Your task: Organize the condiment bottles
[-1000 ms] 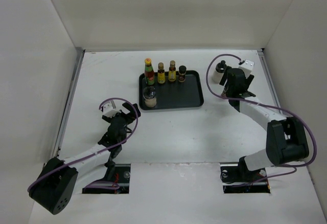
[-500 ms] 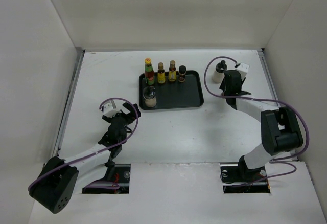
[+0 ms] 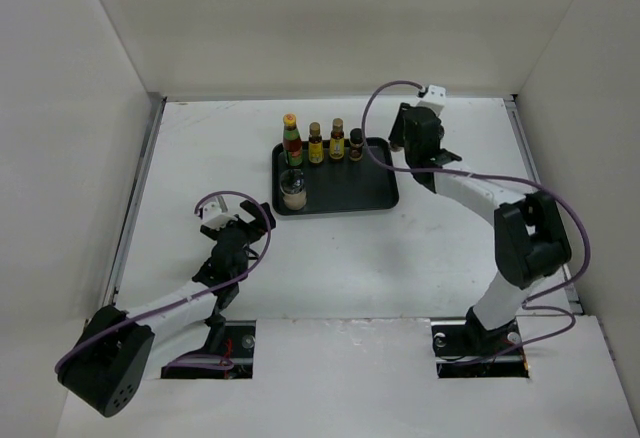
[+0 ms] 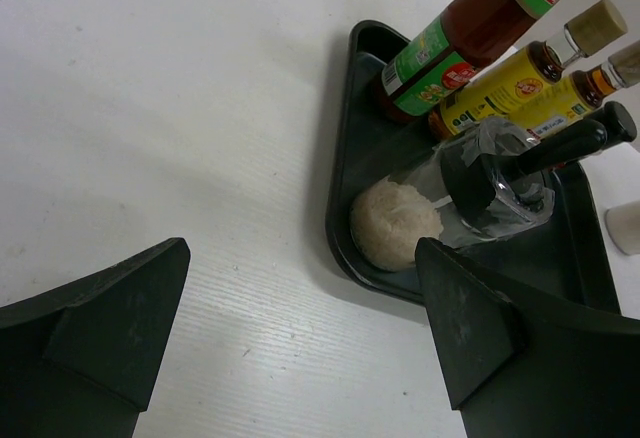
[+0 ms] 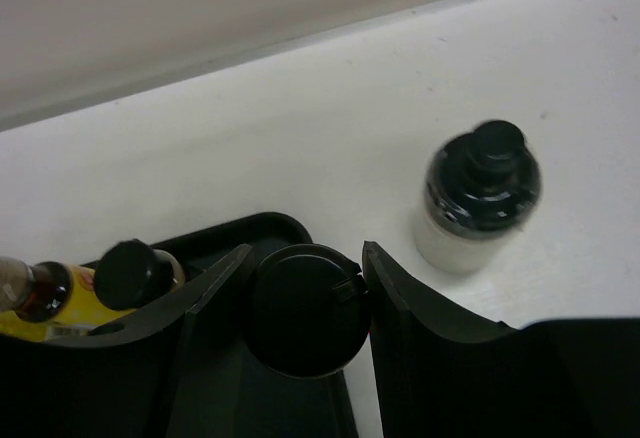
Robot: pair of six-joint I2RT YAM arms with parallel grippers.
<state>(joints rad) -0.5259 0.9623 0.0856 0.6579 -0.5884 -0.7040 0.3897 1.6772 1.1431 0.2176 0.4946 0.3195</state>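
The right gripper shifts to the left in the top view next, lowers onto the bare spot beside the dark-brown bottle point(image 3: 356, 144) and releases.
On the black tray point(image 3: 355, 183) a red bottle with green neck and yellow cap point(image 3: 291, 141), two slim amber bottles point(image 3: 315, 144) point(image 3: 337, 139) and a dark-brown bottle point(image 3: 356, 144) stand in a rear row. A white black-capped jar point(image 3: 293, 191) stands at the front left. My right gripper point(image 3: 401, 143) is shut on a round black-capped bottle point(image 5: 305, 308), held over the tray's rear right corner point(image 5: 235, 235). A second white jar point(image 5: 478, 198) stands on the table right of it. My left gripper point(image 3: 236, 245) is open and empty, near-left of the tray.
White walls close the table at the back and both sides. The front right of the tray floor point(image 3: 370, 183) is bare. The left wrist view shows the red bottle point(image 4: 470, 28) and the tray jar point(image 4: 395, 223) ahead of the fingers point(image 4: 100, 328).
My right gripper has swung left from beside the white jar on the table to the tray's rear right corner. The left arm has not moved.
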